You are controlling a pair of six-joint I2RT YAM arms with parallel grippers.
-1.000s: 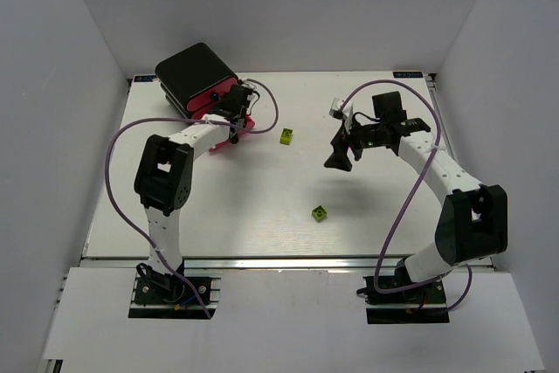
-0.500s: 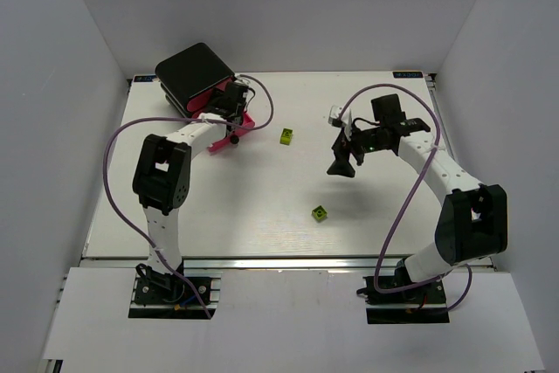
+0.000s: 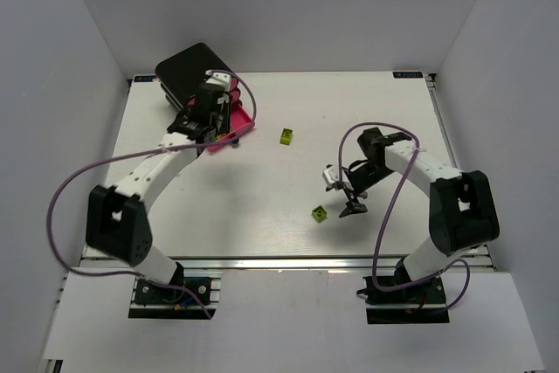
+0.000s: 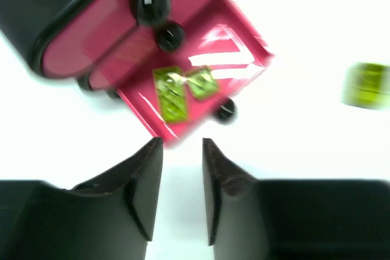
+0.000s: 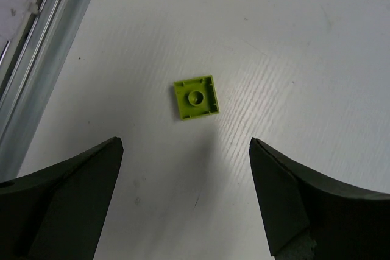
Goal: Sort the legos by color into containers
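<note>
My right gripper lowers its open fingers to the left in the top view next, around the sides of the lime brick point(image 5: 196, 98).
The black cabinet point(image 3: 192, 70) stands at the back left, its lowest pink drawer point(image 3: 234, 122) pulled out. In the left wrist view the open drawer point(image 4: 244, 59) holds two lime bricks point(image 4: 172, 94), and two shut drawers with black knobs point(image 4: 150, 4) sit above it. My left gripper point(image 3: 208, 127) hovers at the drawer's near corner, its jaws a little apart and empty point(image 4: 181, 150). One lime brick point(image 3: 286, 135) lies right of the drawer, blurred in the left wrist view point(image 4: 365, 85). My right gripper point(image 3: 352, 203) is wide open beside another lime brick point(image 3: 320, 212), which lies just ahead of its fingertips point(image 5: 195, 97).
The metal rail of the table's near edge point(image 5: 42, 59) runs close to the left of the brick in the right wrist view. White walls close in the table on three sides. Purple cables loop from both arms.
My left arm has drawn back from the open drawer and its elbow has swung out to the left. My right arm has swung down toward the near lime brick.
</note>
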